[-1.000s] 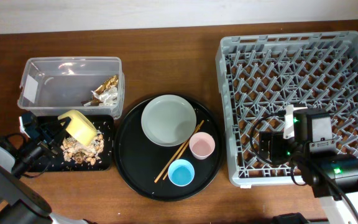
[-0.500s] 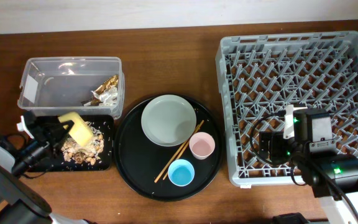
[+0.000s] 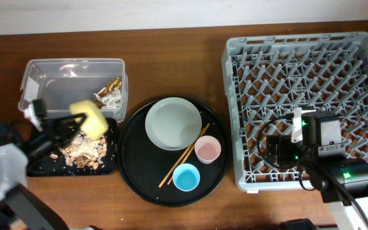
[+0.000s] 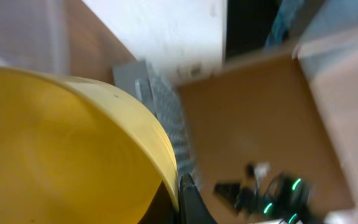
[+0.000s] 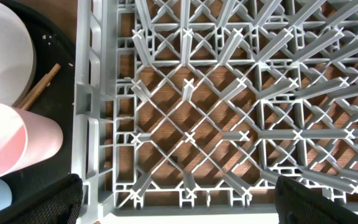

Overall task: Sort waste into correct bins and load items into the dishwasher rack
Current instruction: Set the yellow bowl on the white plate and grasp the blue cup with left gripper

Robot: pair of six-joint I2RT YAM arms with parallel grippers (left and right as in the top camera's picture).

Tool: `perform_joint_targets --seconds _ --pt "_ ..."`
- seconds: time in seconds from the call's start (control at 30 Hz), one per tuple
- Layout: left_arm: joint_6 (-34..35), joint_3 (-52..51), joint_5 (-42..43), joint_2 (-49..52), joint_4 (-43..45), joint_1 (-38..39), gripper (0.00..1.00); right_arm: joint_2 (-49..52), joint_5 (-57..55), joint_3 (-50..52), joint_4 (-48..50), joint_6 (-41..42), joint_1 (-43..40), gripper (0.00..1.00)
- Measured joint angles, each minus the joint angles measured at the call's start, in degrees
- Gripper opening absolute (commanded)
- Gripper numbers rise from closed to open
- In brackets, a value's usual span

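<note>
The grey-green plate (image 3: 173, 124) is empty. My left gripper will next swing toward the round black tray, turn the small yellow bowl upright and bring it down onto that plate.
My left gripper (image 3: 69, 124) is shut on the small yellow bowl (image 3: 89, 119) and holds it tipped above the black rectangular tray (image 3: 107, 167), where brownish food scraps (image 3: 82, 151) lie. The bowl fills the lower left of the left wrist view (image 4: 61, 149). The clear tub (image 3: 72, 86) holds the gold foil wrapper (image 3: 109, 88) and crumpled white paper. The grey-green plate (image 3: 173, 122), wooden chopsticks (image 3: 184, 155), pink cup (image 3: 207, 149) and blue cup (image 3: 186, 177) sit on the round black tray (image 3: 133, 172). My right gripper (image 5: 176, 199) is open over the dishwasher rack (image 3: 363, 45), near its front left corner (image 5: 185, 124).
The round black tray lies between the bins and the rack. The pink cup (image 5: 11, 137) and plate (image 5: 5, 50) show at the left of the right wrist view. Bare wooden table lies behind the trays.
My left gripper has lifted the yellow bowl up and to the right, away from the food scraps in the black tray. The right arm has not moved.
</note>
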State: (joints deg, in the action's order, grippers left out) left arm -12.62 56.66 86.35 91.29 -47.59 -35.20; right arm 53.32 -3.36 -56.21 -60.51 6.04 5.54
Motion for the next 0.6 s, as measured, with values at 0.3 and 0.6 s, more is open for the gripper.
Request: perform_joint_targets --seconds 0.3,0.6 --pt "3.69 1.01 -41.38 -11.3 11.67 36.63 0.0 0.0 0.0 0.0 -0.2 -0.02 0.0 0.99" --pt "4.13 1.05 -73.57 -3.26 26.21 61.11 0.0 0.0 0.0 0.0 -0.24 -0.02 0.0 0.99"
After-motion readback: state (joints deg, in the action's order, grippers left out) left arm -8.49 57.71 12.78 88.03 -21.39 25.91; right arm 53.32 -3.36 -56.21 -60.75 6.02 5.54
